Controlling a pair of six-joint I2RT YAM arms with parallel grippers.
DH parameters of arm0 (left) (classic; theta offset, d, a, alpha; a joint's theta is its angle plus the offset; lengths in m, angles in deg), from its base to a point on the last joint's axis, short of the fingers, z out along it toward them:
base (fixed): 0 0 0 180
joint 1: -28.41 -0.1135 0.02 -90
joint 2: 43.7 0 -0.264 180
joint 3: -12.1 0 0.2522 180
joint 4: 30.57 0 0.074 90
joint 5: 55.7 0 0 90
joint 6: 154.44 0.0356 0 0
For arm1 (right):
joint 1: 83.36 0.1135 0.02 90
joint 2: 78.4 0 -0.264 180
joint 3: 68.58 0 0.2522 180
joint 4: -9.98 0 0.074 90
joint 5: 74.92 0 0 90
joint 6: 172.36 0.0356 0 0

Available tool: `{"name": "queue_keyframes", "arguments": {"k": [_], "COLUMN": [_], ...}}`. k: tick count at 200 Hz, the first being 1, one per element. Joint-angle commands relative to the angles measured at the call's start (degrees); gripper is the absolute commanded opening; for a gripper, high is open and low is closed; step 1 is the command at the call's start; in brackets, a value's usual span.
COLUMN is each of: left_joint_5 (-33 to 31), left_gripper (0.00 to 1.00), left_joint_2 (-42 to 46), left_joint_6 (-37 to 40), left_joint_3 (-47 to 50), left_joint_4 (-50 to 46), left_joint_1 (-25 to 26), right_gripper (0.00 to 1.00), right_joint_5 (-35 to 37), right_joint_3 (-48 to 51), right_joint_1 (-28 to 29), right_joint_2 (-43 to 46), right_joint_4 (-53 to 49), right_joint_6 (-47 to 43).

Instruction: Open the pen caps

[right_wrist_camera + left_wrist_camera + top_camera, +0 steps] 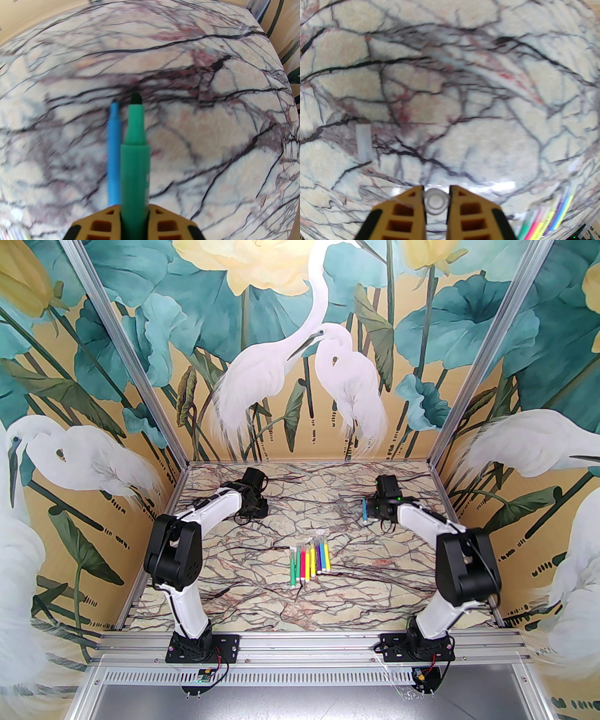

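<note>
The green pen's dark tip is already uncapped, so next my right gripper should move down to the bare marble beside the blue pen (114, 145) and let go of the green pen.
My left gripper (436, 188) is shut on a clear pen cap (436, 202), seen end-on between its orange fingers, above the marble table. A second clear cap (363, 141) lies flat on the table to its left. My right gripper (134, 207) is shut on a green pen (135, 150) whose dark tip is bare. Just left of that pen, a blue pen (114, 145), also uncapped, lies on the table (364, 513). From above, the left gripper (255, 511) sits back left and the right gripper (376, 511) back right.
A row of several coloured pens (310, 563) lies side by side at the table's middle, also at the left wrist view's lower right (548, 218). Faint clear caps (320, 535) lie just beyond that row. Painted walls (93, 451) enclose the table on three sides.
</note>
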Motion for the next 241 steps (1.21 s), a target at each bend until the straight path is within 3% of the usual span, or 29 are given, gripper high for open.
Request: {"name": "queue_keyframes", "arguments": {"k": [1, 241], "left_joint_5": [-2.1, -4.1], "left_gripper": [0.00, 0.11], "left_joint_2": [-1.9, -10.5], "left_joint_6": [2.0, 5.0], "left_joint_3": [-2.3, -4.6], "left_joint_4": [-2.3, -3.2], "left_joint_1": [-0.7, -4.3], "right_gripper": [0.00, 0.15], "right_joint_5": [1.6, -3.5], "right_joint_3": [-3.7, -15.3], "right_joint_1": [-0.8, -2.5], "right_joint_2": [-3.4, -16.4], "right_joint_4": [-4.7, -12.6], "right_joint_6": [-0.6, -2.0]}}
